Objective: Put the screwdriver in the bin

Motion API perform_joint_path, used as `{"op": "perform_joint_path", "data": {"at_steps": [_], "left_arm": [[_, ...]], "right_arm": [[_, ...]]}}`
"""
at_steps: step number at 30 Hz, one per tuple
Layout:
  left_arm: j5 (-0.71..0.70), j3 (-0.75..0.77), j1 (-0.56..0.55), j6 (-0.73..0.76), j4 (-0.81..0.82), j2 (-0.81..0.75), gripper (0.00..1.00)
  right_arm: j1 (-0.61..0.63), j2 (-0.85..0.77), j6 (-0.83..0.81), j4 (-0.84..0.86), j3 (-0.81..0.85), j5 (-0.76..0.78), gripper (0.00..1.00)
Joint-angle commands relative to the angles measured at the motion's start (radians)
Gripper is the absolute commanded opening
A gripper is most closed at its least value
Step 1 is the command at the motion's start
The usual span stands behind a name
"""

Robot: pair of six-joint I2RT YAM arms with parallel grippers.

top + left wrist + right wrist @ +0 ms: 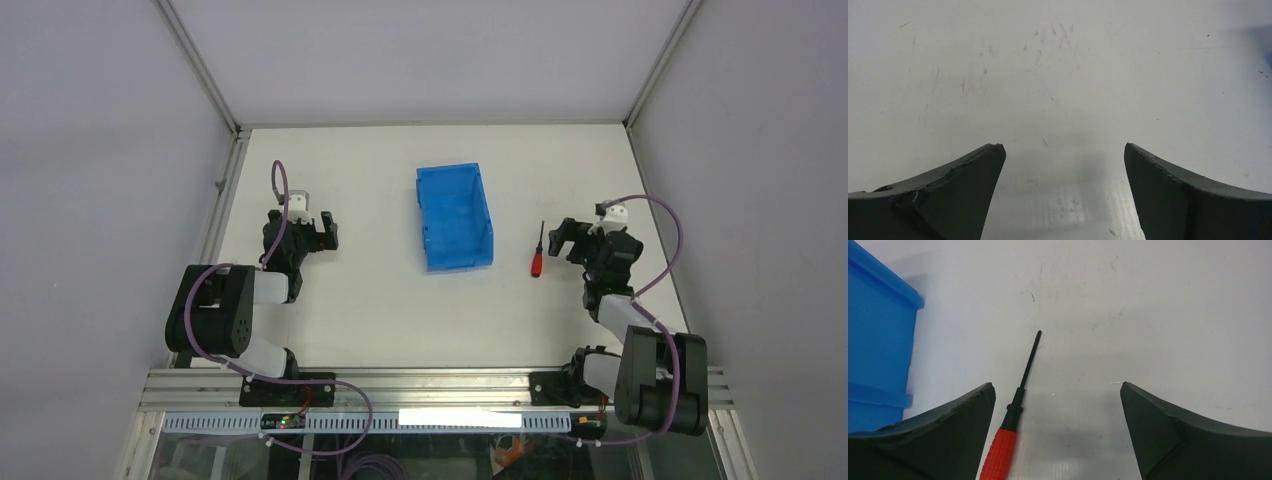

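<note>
The screwdriver's red handle is off-centre beside one finger of the right gripper, so the robot next needs to move that gripper up, across toward the bin [453, 217] and down over the handle.
The screwdriver [537, 254], red handle and thin black shaft, lies flat on the white table to the right of the blue bin [453, 217]. In the right wrist view the screwdriver [1007, 432] lies between the open jaws, close to the left finger, with its shaft pointing away. The bin's wall [873, 350] fills that view's left edge. My right gripper [562, 238] is open just right of the screwdriver and touches nothing. My left gripper [325, 231] is open and empty over bare table, well left of the bin.
Grey walls enclose the table on three sides, with metal frame posts at the back corners. An aluminium rail with the arm bases runs along the near edge. The left wrist view shows scuffed white table and a sliver of the blue bin at the upper right edge.
</note>
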Motion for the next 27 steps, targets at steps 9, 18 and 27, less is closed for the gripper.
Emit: {"op": "perform_joint_path", "data": {"at_steps": [9,18,27], "left_arm": [[-0.002,0.018,0.002,-0.009,0.032,-0.011,0.99],[-0.002,0.018,0.003,-0.009,0.032,-0.010,0.99],[-0.001,0.018,0.003,-0.009,0.032,-0.011,0.99]], "right_arm": [[-0.006,-0.291,0.200,-0.461,0.297,0.098,1.00],[0.085,-0.305,0.191,-0.853,0.462,-0.058,0.99],[0.270,-0.085,0.246,-1.014,0.470,0.206,0.99]]}}
